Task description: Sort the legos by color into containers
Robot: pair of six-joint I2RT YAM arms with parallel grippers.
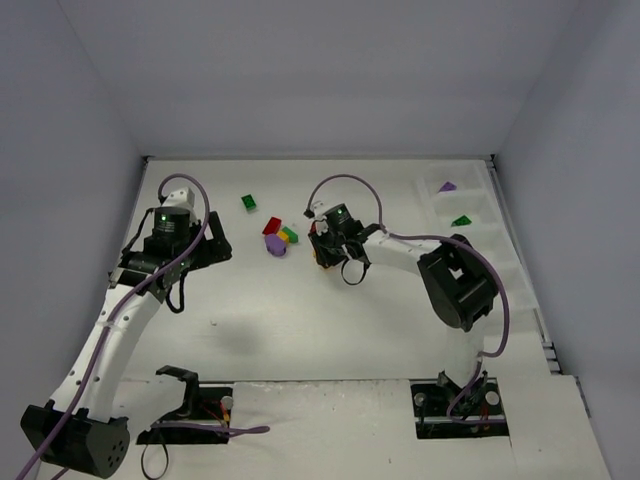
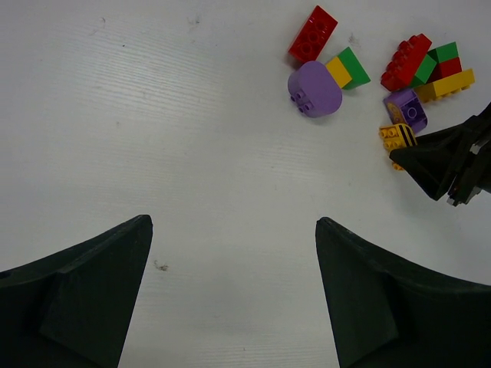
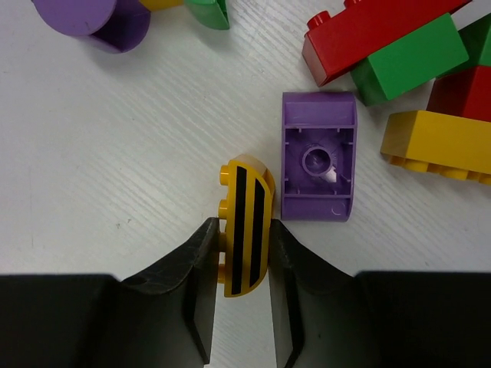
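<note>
The right gripper lifts yellow and carries it right in the top view to the section just back of green's [image 1: 492,250] next, releasing it apart from green.
My right gripper [image 3: 242,230] is shut on a yellow lego with black stripes [image 3: 245,207] that lies on the table. Beside it is an upturned purple lego [image 3: 318,157], with red [image 3: 368,34], green [image 3: 410,57] and yellow [image 3: 437,146] legos behind. In the top view the right gripper [image 1: 328,250] is at the table's middle, next to the pile [image 1: 278,238]. My left gripper [image 2: 234,230] is open over bare table, left of the pile [image 2: 314,88]. The containers [image 1: 482,200] stand at the right; a purple lego [image 1: 447,186] and a green one [image 1: 461,221] lie in separate compartments.
A single green lego [image 1: 248,202] lies apart, behind the pile. White walls close the table at the back and both sides. The right arm's elbow [image 1: 455,285] hangs in front of the containers.
</note>
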